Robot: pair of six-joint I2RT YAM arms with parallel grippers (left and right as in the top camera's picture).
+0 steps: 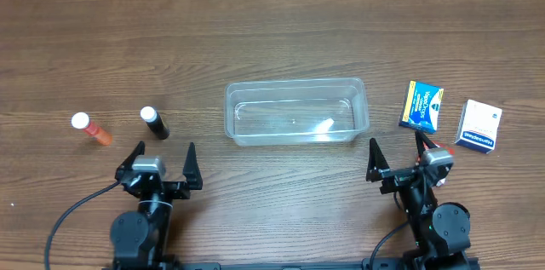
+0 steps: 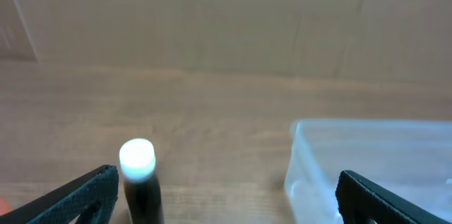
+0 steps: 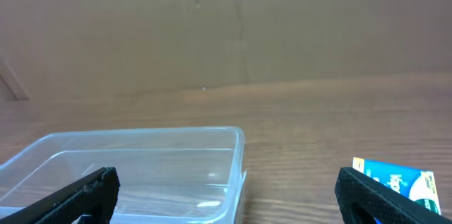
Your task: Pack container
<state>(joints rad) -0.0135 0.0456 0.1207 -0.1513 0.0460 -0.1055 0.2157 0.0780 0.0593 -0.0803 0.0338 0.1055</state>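
The black bottle is standing upright, so my left gripper needs to swing outward over it next, tilt its fingers down and lower them around the white cap.
The clear plastic container sits empty at the table's middle; it also shows in the left wrist view and the right wrist view. A black bottle with a white cap stands left of it, near my left finger in the left wrist view. An orange bottle with a white cap lies further left. A blue box, also in the right wrist view, and a white box lie right of the container. My left gripper and right gripper are open, empty, near the front edge.
A brown cardboard wall stands beyond the table's far edge. Black cables run from the arm bases at the front.
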